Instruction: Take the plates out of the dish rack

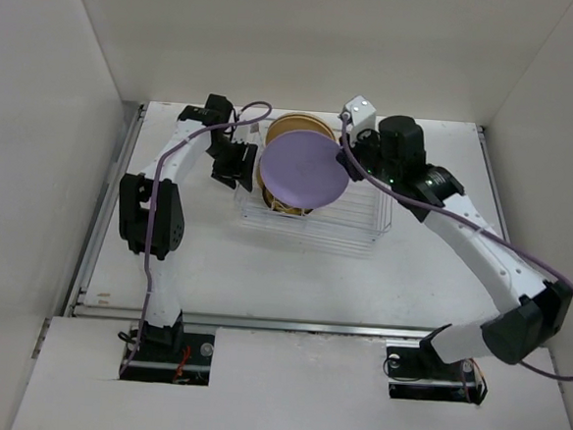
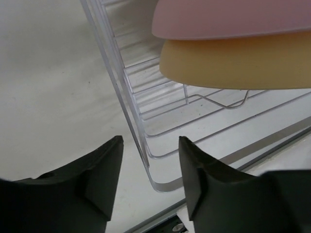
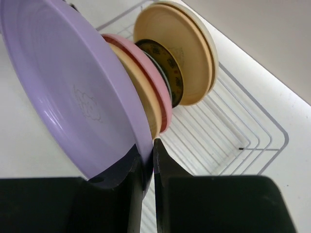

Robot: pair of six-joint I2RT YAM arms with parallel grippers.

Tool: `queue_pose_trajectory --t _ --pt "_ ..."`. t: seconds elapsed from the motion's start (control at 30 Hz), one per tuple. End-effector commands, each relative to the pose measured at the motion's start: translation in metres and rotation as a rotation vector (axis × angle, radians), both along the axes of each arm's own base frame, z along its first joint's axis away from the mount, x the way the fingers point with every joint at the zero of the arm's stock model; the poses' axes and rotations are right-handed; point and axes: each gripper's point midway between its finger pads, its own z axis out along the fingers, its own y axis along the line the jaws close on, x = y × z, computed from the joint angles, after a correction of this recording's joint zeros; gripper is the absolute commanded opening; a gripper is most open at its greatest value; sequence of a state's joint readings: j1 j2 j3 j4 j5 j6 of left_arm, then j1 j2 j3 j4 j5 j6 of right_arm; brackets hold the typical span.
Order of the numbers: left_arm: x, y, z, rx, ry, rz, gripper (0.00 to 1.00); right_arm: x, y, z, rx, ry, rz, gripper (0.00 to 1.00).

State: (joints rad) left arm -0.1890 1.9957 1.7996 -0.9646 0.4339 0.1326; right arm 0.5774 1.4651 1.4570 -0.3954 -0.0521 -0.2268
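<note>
The right gripper carries the lavender plate back past the rack's near edge and down to the table by the metal bar next.
The wire dish rack (image 1: 364, 225) stands mid-table with several plates upright at its left end. In front is a lavender plate (image 1: 304, 170) (image 3: 73, 87); my right gripper (image 1: 347, 166) (image 3: 148, 156) is shut on its rim. Behind it stand a pink plate (image 3: 148, 65), a tan-orange plate (image 3: 141, 94), a small dark patterned plate (image 3: 170, 73) and a cream plate (image 3: 192, 48). My left gripper (image 1: 237, 175) (image 2: 149, 143) is open at the rack's left end. Its fingers (image 2: 104, 170) straddle the rack's corner wire (image 2: 133, 121) without touching it. The pink plate (image 2: 233, 19) and the tan-orange plate (image 2: 233, 63) hang above.
White walls close the table in at the back and on both sides. A metal rail (image 1: 259, 321) runs along the near edge, just behind the arm bases. The right half of the rack (image 3: 228, 136) holds no plates.
</note>
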Motion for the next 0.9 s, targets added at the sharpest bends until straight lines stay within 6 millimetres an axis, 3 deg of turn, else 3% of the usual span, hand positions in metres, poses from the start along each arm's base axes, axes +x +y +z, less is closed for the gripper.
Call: queue_pose_trajectory --t 0.0,0.03,0.1,0.13,0.27,0.3,0.37,0.43,0.47,0.63,0.73,0.87 --pt "-0.003 0.002 0.021 0.008 -0.054 0.019 0.49 -0.039 -0.001 0.032 0.141 0.037 0.033 0.0" --pt "-0.003 0.002 0.021 0.008 -0.054 0.019 0.51 -0.052 0.001 0.032 0.16 0.061 0.069 0.0" --pt "0.001 0.003 0.016 0.021 -0.045 0.031 0.51 -0.071 0.009 0.011 0.172 0.157 0.141 0.0" --pt "0.002 0.006 0.007 0.038 -0.025 0.034 0.5 -0.087 0.015 -0.013 0.162 0.232 0.188 0.0" --pt "0.002 0.001 -0.002 0.022 0.019 0.035 0.39 -0.118 0.026 -0.081 0.09 0.397 0.225 0.0" --pt "0.001 -0.004 -0.004 -0.004 0.034 0.027 0.36 -0.124 0.031 -0.093 0.084 0.431 0.238 0.0" --pt "-0.004 -0.009 -0.006 -0.013 0.053 0.025 0.18 -0.134 0.043 -0.11 0.086 0.465 0.257 0.0" --pt "-0.011 -0.009 -0.016 -0.012 0.097 0.058 0.02 -0.135 0.048 -0.122 0.087 0.499 0.249 0.0" --pt "-0.014 -0.015 -0.019 -0.028 0.106 0.057 0.0 -0.138 0.053 -0.128 0.085 0.512 0.255 0.0" --pt "-0.022 -0.024 -0.029 -0.088 0.154 0.12 0.0 -0.138 0.063 -0.16 0.058 0.591 0.233 0.0" --pt "-0.023 -0.027 -0.028 -0.106 0.164 0.188 0.0 -0.139 0.064 -0.189 0.014 0.646 0.204 0.0" --pt "-0.02 -0.03 -0.016 -0.131 0.145 0.238 0.0 -0.131 0.067 -0.21 0.001 0.686 0.146 0.07"
